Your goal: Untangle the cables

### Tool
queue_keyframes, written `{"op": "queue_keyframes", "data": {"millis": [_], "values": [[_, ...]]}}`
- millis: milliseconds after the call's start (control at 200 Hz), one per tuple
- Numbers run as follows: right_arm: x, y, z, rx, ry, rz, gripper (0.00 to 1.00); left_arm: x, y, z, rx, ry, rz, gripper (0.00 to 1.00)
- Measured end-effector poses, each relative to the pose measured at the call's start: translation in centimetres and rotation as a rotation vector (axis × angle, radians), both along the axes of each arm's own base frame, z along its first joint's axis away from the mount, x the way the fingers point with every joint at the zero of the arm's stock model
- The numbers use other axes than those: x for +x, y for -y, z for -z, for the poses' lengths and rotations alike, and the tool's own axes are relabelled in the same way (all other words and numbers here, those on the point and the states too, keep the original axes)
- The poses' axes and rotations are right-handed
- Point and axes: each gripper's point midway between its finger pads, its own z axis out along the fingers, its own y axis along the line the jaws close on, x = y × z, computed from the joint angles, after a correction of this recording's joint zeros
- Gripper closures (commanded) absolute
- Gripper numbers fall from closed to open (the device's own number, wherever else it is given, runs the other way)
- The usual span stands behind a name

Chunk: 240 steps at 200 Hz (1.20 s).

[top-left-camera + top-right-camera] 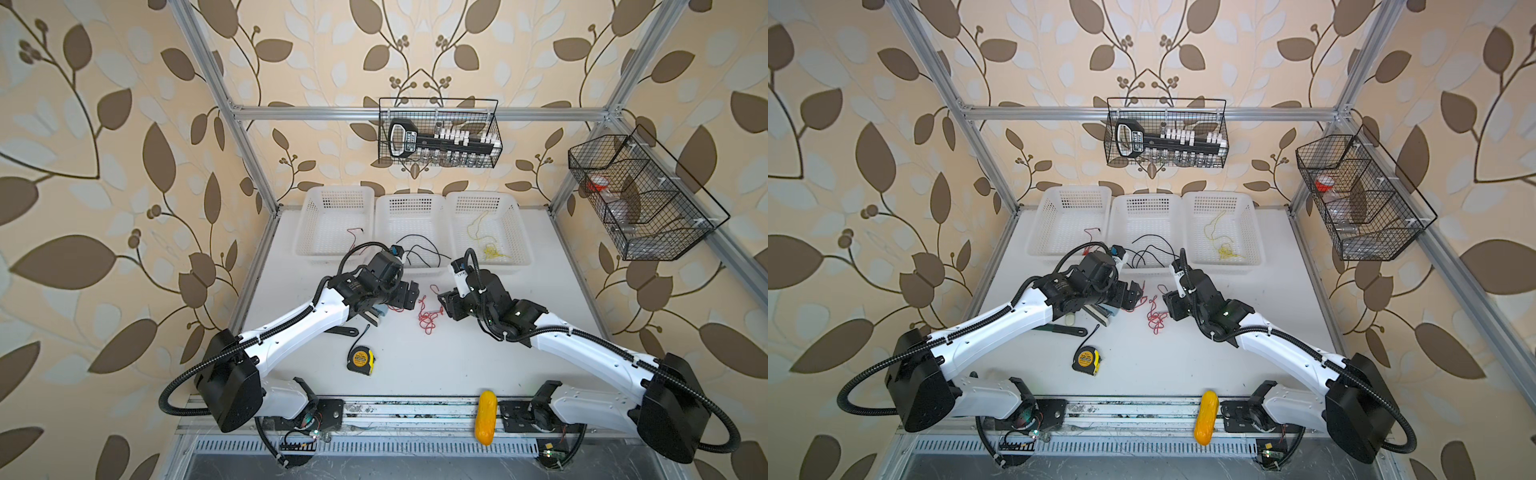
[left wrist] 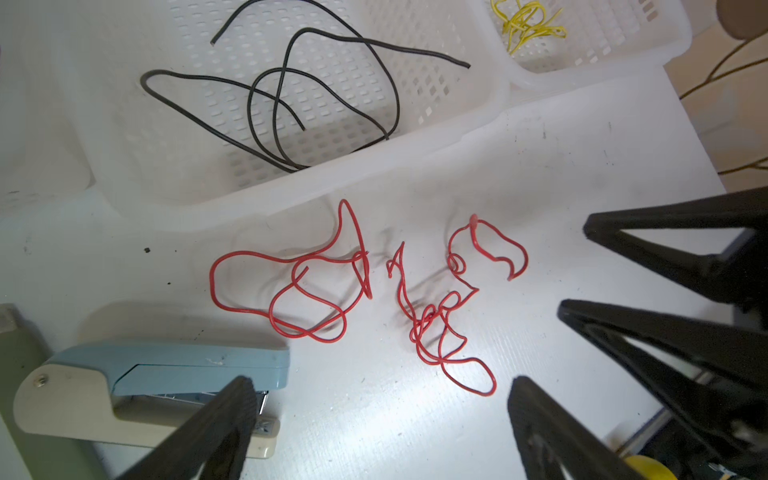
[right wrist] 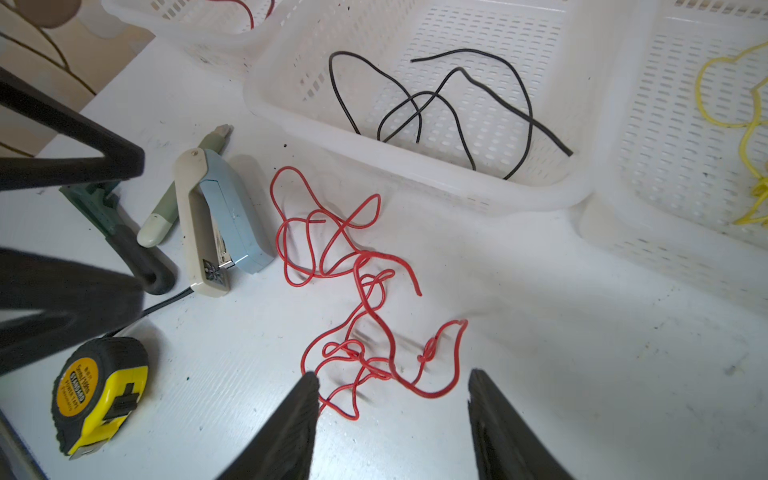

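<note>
My right gripper should move down next onto the near bend of the red loop and close on that part of the loop, because it is just below the open fingers.
A tangle of red cables (image 1: 428, 316) (image 1: 1156, 318) lies on the white table between my two grippers. In the left wrist view they form two loose bunches (image 2: 291, 291) (image 2: 444, 320). My left gripper (image 2: 380, 382) (image 1: 413, 291) hovers open beside them, holding nothing. My right gripper (image 3: 392, 374) (image 1: 442, 301) is open too, and a red loop (image 3: 353, 270) reaches up to one fingertip. Black cables (image 1: 419, 249) (image 3: 531, 104) lie in the middle basket, yellow cables (image 1: 490, 249) (image 2: 528, 25) in the right one, and a red cable (image 1: 353, 235) in the left one.
Three white baskets (image 1: 332, 259) stand in a row at the back. A blue stapler (image 2: 166, 365) (image 3: 224, 216), a green pen (image 3: 162, 216) and a black-handled tool (image 1: 343, 331) lie under the left arm. A yellow tape measure (image 1: 360, 360) sits nearer the front, a yellow object (image 1: 486, 417) on the rail.
</note>
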Motion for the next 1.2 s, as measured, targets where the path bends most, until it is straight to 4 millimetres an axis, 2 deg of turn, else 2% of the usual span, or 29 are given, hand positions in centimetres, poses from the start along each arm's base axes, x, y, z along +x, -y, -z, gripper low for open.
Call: {"op": "queue_keyframes", "data": {"millis": [115,310,475,540,590,705,815,1200], "values": [[0.2,-0.3,2.0,-0.049,-0.027,0.004,0.42,0.0,0.0,-0.6,-0.027,0.015,-0.013,0.04],[0.7,-0.7,4.2,-0.117,-0.030,0.015,0.44,-0.2,-0.8,-0.6,-0.023,0.029,-0.035,0.04],[1.6,-0.1,5.5,-0.181,-0.015,0.055,0.66,-0.3,-0.9,-0.4,-0.021,0.028,-0.037,0.04],[2.0,0.3,5.7,-0.203,-0.002,0.081,0.71,-0.3,-0.9,-0.4,-0.021,0.028,-0.037,0.04],[2.2,0.6,5.6,-0.216,0.009,0.096,0.74,-0.3,-0.9,-0.4,-0.021,0.028,-0.037,0.04],[2.6,1.2,5.2,-0.239,0.036,0.122,0.90,-0.2,-0.8,-0.3,-0.024,0.030,-0.037,0.04],[2.7,1.6,4.6,-0.256,0.062,0.127,1.00,-0.2,-0.8,-0.2,-0.026,0.033,-0.036,0.04],[1.6,2.7,-0.2,-0.207,0.134,0.124,1.00,0.0,-0.4,0.0,-0.035,0.031,-0.027,0.01]]}}
